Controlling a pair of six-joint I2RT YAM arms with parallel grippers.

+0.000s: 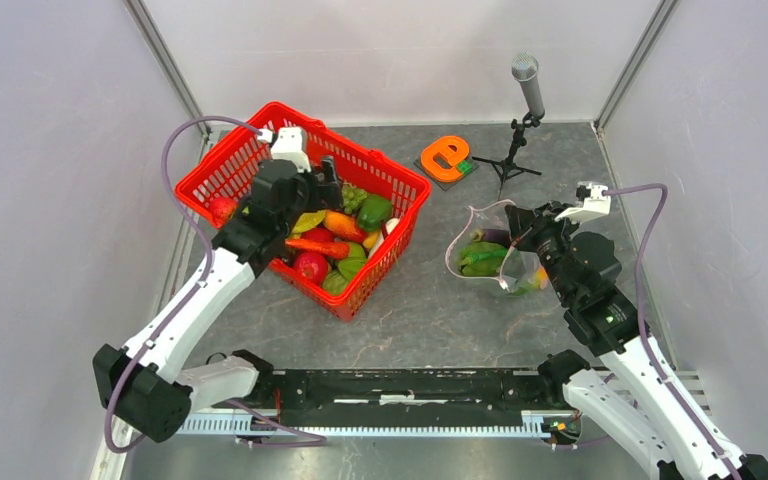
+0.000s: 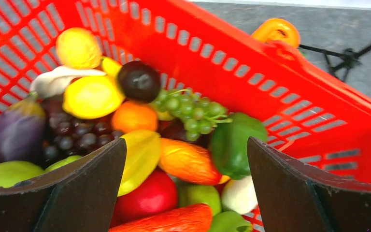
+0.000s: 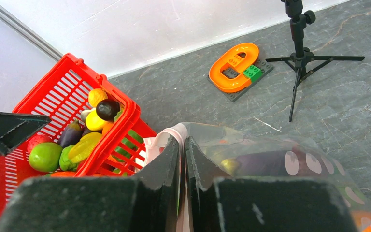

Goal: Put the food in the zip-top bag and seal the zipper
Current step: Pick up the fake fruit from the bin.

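Note:
My left gripper moves outward next and lowers its open fingers around the round dark piece by the green grapes. That piece sits uncovered on top of the pile.
The clear zip-top bag stands right of centre, its mouth held wide toward the left. Green food pieces lie inside it, and a dark purple piece shows through its dotted wall. My right gripper is shut on the bag's mouth edge, with the pale zipper pinched between its fingers. More food fills the red basket. My left gripper hangs open just over that pile, above an orange piece and a green pepper, gripping nothing.
A microphone on a small tripod stands at the back right. An orange ring toy on a dark base lies beside it. Pale enclosure walls close in both sides, and the arms' rail runs along the near edge.

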